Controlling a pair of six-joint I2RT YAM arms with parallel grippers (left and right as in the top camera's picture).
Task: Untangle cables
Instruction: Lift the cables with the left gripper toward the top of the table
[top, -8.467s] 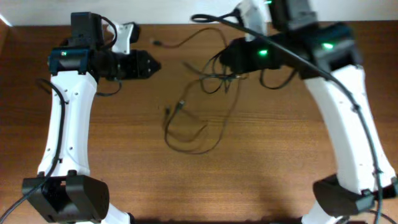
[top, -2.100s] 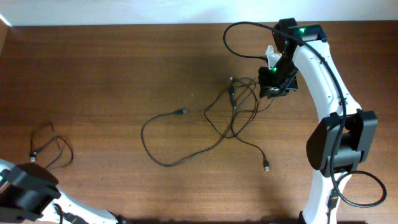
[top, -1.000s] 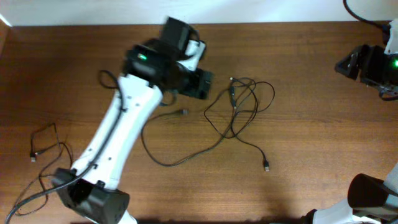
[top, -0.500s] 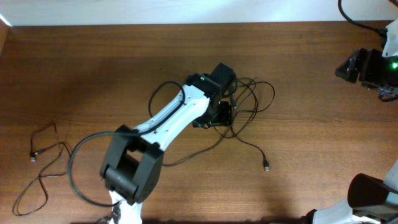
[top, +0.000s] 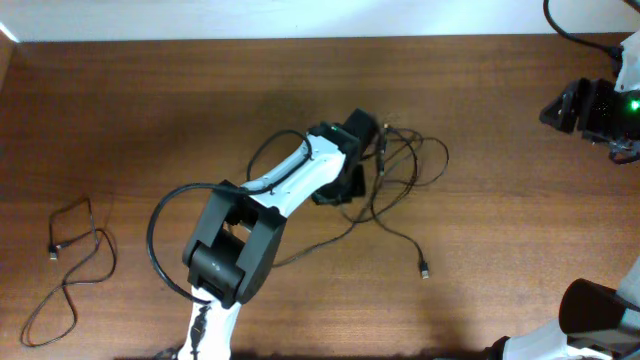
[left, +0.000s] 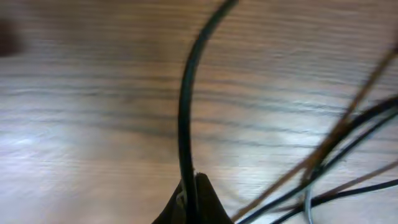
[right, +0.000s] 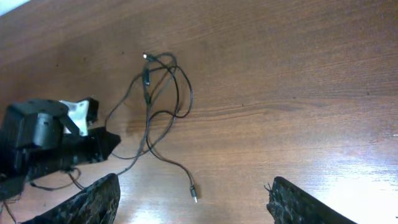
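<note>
Next, my right gripper moves toward the clump (right: 155, 93) and down onto a loop of cable, since my left gripper already holds one cable.
The cables (top: 400, 165) lie as a loose black clump at the table's middle, with one strand trailing to a plug (top: 424, 269). My left gripper (top: 348, 188) is at the clump's left edge. In the left wrist view it (left: 190, 190) is shut on one black cable (left: 185, 106) that runs straight up from the fingertips, and more strands (left: 348, 155) cross at the right. My right gripper (top: 575, 108) hangs high at the right edge, away from the clump. In its own view it (right: 193, 180) is open, and the clump (right: 155, 93) and the plug (right: 194, 196) lie far below.
A separate thin black cable (top: 70, 265) lies in loose loops at the table's left front. The left arm (top: 260, 215) stretches diagonally over the table, with its own thick cable (top: 160, 250) arching beside it. A white wall (top: 300, 15) borders the far edge.
The left gripper has shut on a strand at the clump's left edge. The clump has shifted slightly to the right. The right arm has moved out to the right edge, and its gripper has opened.
</note>
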